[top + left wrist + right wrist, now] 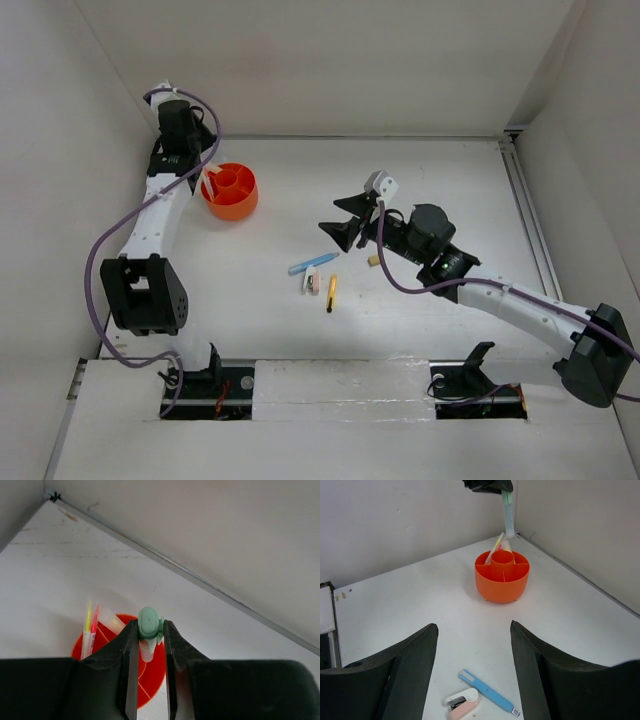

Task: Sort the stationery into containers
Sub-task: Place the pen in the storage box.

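Observation:
My left gripper moves down into the orange tub's back section next and releases the pale green pen (148, 624), since the pen's lower end hangs above the tub's rim.
My left gripper (149, 631) is shut on a pale green pen (148, 624), which hangs upright over the back of the orange tub (107, 636). A yellow pen (88, 622) and a pink pen (95, 620) stand in the tub. The right wrist view shows the green pen (508, 515) dangling above the tub (502, 582). My right gripper (472, 625) is open and empty, hovering above the table short of a blue pen (487, 692) and a white-pink stapler (462, 703). From above, a yellow pencil (331, 292) and a tan eraser (373, 261) lie near the blue pen (313, 263).
White walls close in the table at the back and both sides. The tub (230, 190) stands near the back left corner, close to the left wall. A metal rail (530, 220) runs along the right edge.

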Tool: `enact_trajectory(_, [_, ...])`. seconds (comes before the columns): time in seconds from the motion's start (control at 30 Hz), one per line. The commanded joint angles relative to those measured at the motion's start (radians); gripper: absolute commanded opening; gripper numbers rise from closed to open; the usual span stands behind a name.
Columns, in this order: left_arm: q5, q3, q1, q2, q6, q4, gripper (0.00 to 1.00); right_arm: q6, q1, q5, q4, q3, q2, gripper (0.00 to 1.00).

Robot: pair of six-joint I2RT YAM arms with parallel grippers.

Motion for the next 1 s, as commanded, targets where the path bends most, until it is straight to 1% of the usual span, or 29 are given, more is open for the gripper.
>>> enact_trajectory(0.0, [-0.015,0.021,0.004,-0.085,0.028,0.031,0.0,-0.01,0.008,-0.022,0.027,0.01,0.001,0.66])
enact_trajectory(0.1, [-0.029,0.021,0.004,-0.085,0.037,0.083,0.0,-0.01,0.008,-0.022,0.027,0.01,0.001,0.66])
enact_trajectory(0.17, [-0.029,0.021,0.004,-0.061,0.037,0.094,0.0,-0.01,0.008,-0.022,0.027,0.01,0.01,0.66])
enact_trajectory(0.3, [-0.004,0.021,0.004,0.006,0.025,0.166,0.0,-0.01,0.008,-0.022,0.027,0.01,0.01,0.66])
enact_trajectory(0.37, [-0.004,0.021,0.004,0.016,0.025,0.195,0.0,-0.01,0.008,-0.022,0.027,0.01,0.01,0.66])
enact_trajectory(0.5, [0.009,0.01,0.004,0.053,0.015,0.204,0.0,-0.019,0.008,-0.022,0.017,0.01,0.01,0.66])
enact_trajectory(0.9, [0.0,-0.14,0.004,0.062,-0.018,0.281,0.0,-0.019,0.008,-0.022,0.017,0.019,0.028,0.66])
enact_trajectory(0.97, [0.0,-0.14,0.004,0.073,-0.029,0.281,0.0,-0.019,0.008,-0.022,0.017,0.019,0.028,0.66])
